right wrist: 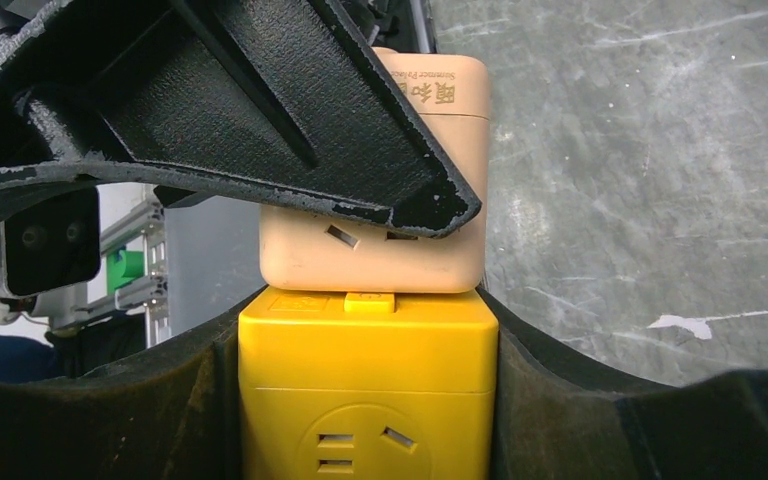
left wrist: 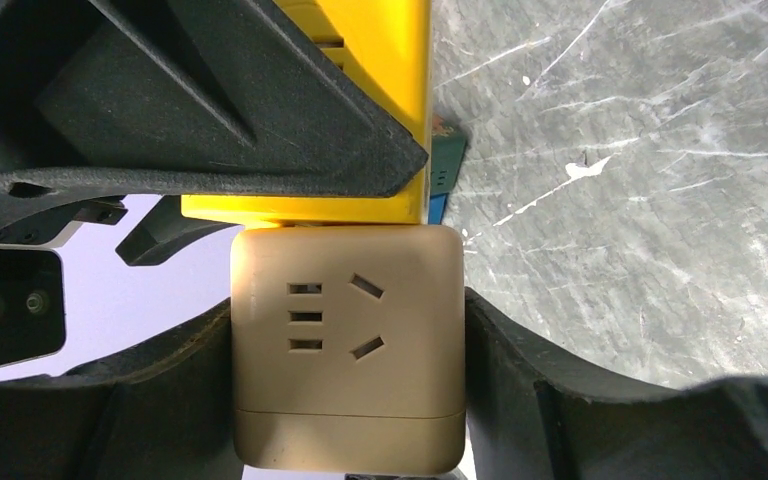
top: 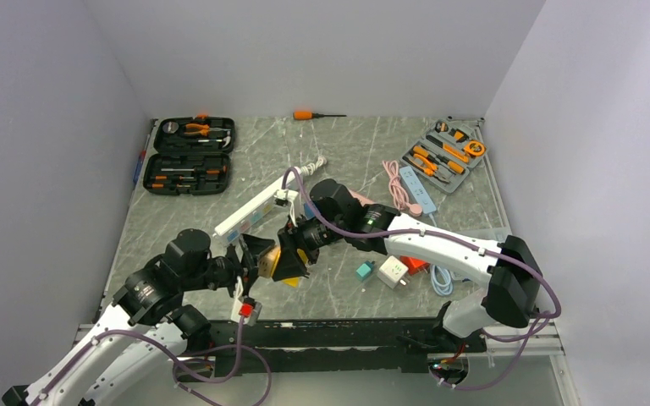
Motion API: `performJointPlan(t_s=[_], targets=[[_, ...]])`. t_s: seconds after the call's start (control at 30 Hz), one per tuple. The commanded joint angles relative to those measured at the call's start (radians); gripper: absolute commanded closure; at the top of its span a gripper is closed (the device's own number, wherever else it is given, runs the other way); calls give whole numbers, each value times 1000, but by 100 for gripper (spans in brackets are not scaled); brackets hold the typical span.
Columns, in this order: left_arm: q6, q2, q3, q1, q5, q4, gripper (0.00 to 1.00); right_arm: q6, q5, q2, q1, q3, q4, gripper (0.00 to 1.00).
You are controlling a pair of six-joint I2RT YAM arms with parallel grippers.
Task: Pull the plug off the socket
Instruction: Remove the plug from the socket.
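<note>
The tan cube is in my left gripper, so next my right gripper needs to pull the yellow cube away, go down to the tabletop beside the teal adapter and let go of it.
A tan cube adapter (left wrist: 348, 350) and a yellow cube socket (right wrist: 368, 390) are joined face to face and held above the table. My left gripper (left wrist: 348, 400) is shut on the tan cube, with fingers on both its sides. My right gripper (right wrist: 368, 420) is shut on the yellow cube, which also shows in the left wrist view (left wrist: 380, 60). The tan cube shows in the right wrist view (right wrist: 380, 265), seated flush on the yellow one. In the top view the two grippers (top: 250, 258) (top: 292, 254) meet near the front centre, with the yellow cube (top: 292, 279) between them.
A white power strip (top: 254, 211) lies just behind the grippers. A teal adapter (top: 364, 271), a white adapter (top: 392, 272) and a coiled cable (top: 442, 279) lie to the right. A black tool case (top: 190, 155), a grey tool case (top: 444, 155), a pink cable (top: 398, 190) and a screwdriver (top: 305, 114) are farther back.
</note>
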Motion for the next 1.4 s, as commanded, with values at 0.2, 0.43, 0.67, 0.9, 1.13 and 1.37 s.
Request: performJointPlan(t_s=[0.2,0.43,0.67,0.9,1.13,1.37], targets=[[47,41,-51,-5,-138,23,100,-38,135,-74,6,-26,-46,100],[13,22,-131,-5,-246,72,100,7,173,-214,4,-136,-82,100],[78,-10,-196,-3,-255,91,100,12,136,-294,6,-142,-219,100],[71,45,-182,-5,-309,62,100,30,153,-297,8,-161,-290,100],[114,90,-218,-4,-417,1,100,64,203,-300,9,-181,-290,100],[173,105,-243,-4,-494,-23,100,42,249,-291,15,-189,-360,100]])
